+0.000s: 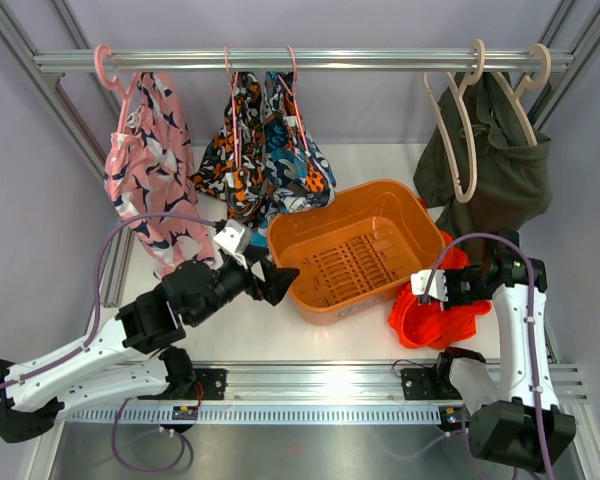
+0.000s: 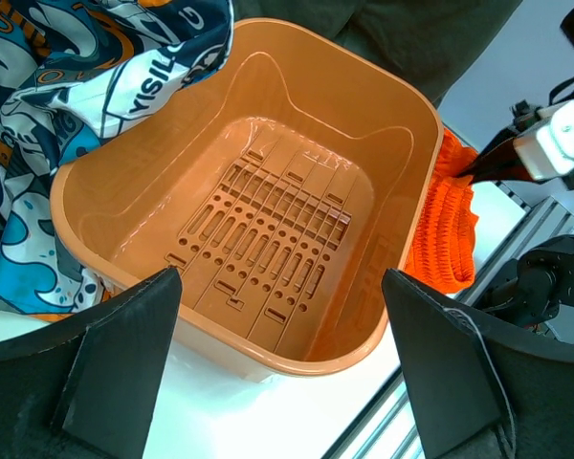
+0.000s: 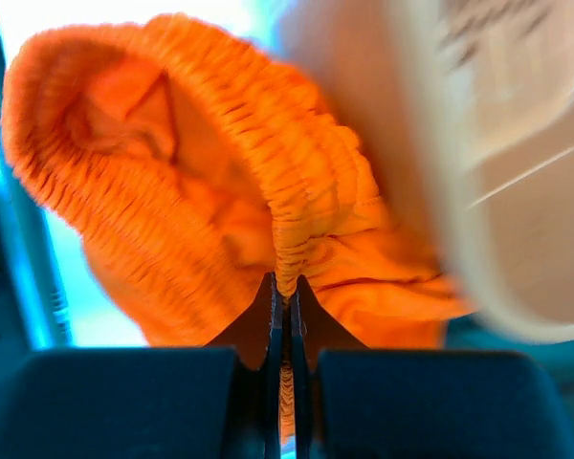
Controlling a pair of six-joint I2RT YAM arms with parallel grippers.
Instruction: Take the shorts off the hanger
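My right gripper should lift high, swing outward and over the basin's slotted bottom, then go down to let go of the orange-red shorts, because the basin is empty.
The plain orange-red shorts (image 1: 442, 312) lie crumpled on the table to the right of an orange basin. My right gripper (image 1: 420, 298) is shut on their gathered waistband (image 3: 297, 191), pinched between the two fingertips (image 3: 285, 287). Blue, orange and white print shorts (image 1: 265, 150) hang from pink hangers on the rail, and their hem shows in the left wrist view (image 2: 38, 115). Pink print shorts (image 1: 145, 170) hang at the left. Dark olive shorts (image 1: 495, 165) hang on beige hangers (image 1: 465, 130) at the right. My left gripper (image 1: 278, 278) stands open and holds nothing (image 2: 279, 287), facing the basin's near left rim.
The orange slotted basin (image 1: 298, 225) stands mid-table and has nothing in it (image 2: 430, 124). A metal rail (image 1: 380, 60) crosses the back with the hangers on it. Frame posts rise at both sides. An aluminium rail (image 1: 310, 375) runs along the near edge.
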